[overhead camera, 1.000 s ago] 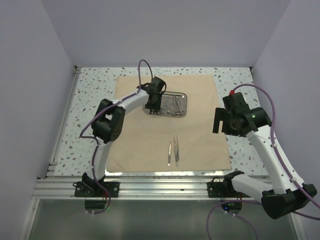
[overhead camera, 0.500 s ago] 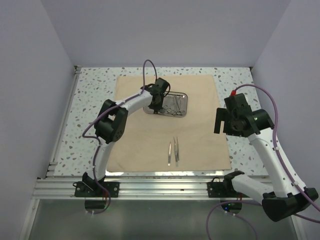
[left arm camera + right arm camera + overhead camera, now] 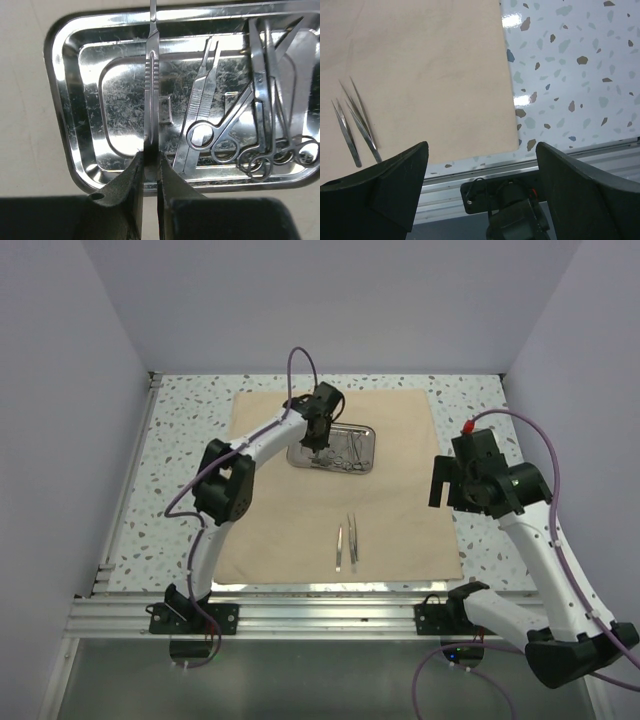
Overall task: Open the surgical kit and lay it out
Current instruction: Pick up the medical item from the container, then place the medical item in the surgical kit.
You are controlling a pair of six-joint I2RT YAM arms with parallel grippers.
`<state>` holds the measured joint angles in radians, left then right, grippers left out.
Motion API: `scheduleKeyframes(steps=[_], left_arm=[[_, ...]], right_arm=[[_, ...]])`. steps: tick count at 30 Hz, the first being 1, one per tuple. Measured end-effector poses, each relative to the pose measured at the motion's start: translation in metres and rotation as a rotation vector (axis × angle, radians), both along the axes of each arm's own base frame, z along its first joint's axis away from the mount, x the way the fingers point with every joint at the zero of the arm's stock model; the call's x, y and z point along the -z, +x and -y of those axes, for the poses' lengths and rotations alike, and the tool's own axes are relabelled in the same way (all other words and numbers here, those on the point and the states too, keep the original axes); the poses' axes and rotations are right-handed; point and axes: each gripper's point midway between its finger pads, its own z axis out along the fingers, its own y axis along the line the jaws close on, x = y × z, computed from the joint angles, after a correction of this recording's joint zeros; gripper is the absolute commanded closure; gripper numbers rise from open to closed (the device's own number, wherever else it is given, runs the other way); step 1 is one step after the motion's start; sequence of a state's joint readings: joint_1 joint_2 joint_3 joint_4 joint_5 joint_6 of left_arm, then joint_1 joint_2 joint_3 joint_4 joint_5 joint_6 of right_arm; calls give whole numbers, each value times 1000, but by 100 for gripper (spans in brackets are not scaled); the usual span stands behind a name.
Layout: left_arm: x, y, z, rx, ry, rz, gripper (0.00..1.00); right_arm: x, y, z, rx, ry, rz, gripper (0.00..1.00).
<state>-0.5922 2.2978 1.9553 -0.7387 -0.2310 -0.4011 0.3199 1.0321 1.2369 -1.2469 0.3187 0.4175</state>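
Next, my left gripper rises clear of the tray, moves back and comes down onto the near cloth [image 3: 323, 548] beside the tweezers, where the cloth lies bare.
The tan cloth wrap [image 3: 300, 520] lies spread flat on the table. The steel tray [image 3: 370, 462] sits on its far part and fills the left wrist view [image 3: 75, 150]. My left gripper [image 3: 150, 159] is shut on a slim scalpel handle [image 3: 152, 90] and holds it above the tray's left part. Ring-handled forceps and scissors [image 3: 260, 135] lie in the tray's right part. Three tweezers [image 3: 347, 541] lie on the cloth's near part and show in the right wrist view [image 3: 355, 125]. My right gripper [image 3: 448, 483] is open and empty, above the cloth's right edge.
The speckled tabletop [image 3: 180, 440] surrounds the cloth. An aluminium rail [image 3: 320, 605] runs along the near edge, with the arm bases on it. Lilac walls close in the left, back and right sides.
My left gripper has shifted a little farther back and right over the tray's left end. The right arm has barely moved.
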Motion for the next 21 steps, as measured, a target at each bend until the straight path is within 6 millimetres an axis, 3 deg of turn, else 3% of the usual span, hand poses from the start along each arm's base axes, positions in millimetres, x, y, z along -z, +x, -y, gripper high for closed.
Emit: scheduleKeyframes(steps=[5, 10, 16, 21], left_arm=[[-38, 9, 5, -11, -40, 68, 100], [-77, -9, -8, -33, -61, 101, 100], [-98, -90, -41, -68, -69, 84, 100], [-78, -179, -50, -50, -75, 22, 100]], right_arm=[[-1, -1, -4, -14, 24, 9, 7], [-1, -4, -8, -32, 47, 15, 7], [3, -9, -12, -49, 76, 8, 7], [9, -15, -15, -63, 96, -4, 8]])
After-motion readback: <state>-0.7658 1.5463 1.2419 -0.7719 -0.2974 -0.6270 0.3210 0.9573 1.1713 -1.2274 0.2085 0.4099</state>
